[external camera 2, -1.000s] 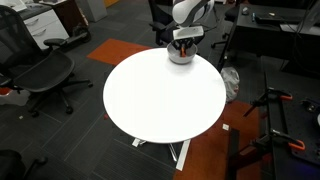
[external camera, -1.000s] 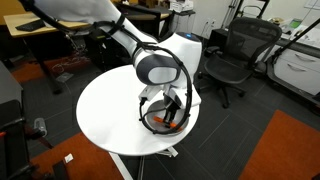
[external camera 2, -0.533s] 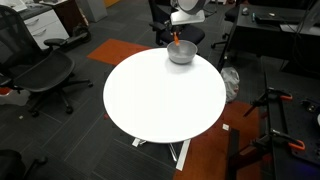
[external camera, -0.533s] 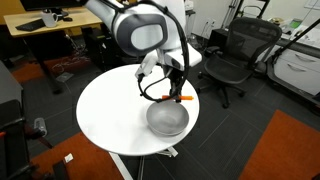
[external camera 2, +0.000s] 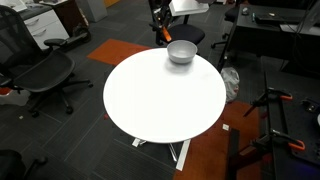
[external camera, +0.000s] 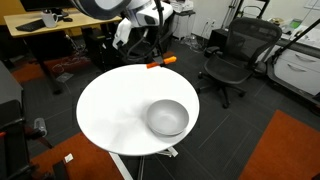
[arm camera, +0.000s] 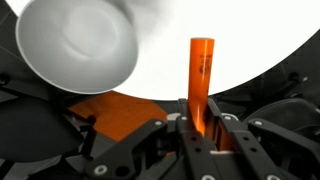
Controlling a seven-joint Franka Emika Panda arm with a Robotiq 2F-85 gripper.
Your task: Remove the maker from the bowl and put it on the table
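My gripper should carry the marker down onto the table next to the bowl (external camera: 167,118) next.
My gripper (arm camera: 200,118) is shut on the orange marker (arm camera: 201,80), which stands up between the jaws in the wrist view. In an exterior view the marker (external camera: 162,62) hangs high above the far edge of the round white table (external camera: 110,115); the gripper (external camera: 152,45) is above it. The grey-white bowl (external camera: 167,118) sits empty on the table near its edge. The bowl also shows in the wrist view (arm camera: 78,45) and in an exterior view (external camera 2: 181,52), where the marker (external camera 2: 163,33) is a small orange streak beside the arm.
Black office chairs (external camera: 228,55) stand around the table, one (external camera 2: 40,75) on the other side. A wooden desk (external camera: 40,30) with a monitor is behind. Orange carpet patches (external camera: 285,150) lie on the dark floor.
The gripper has lifted the marker out of the bowl and risen well above it, moving toward the table's far edge. The bowl stays in place, now empty.
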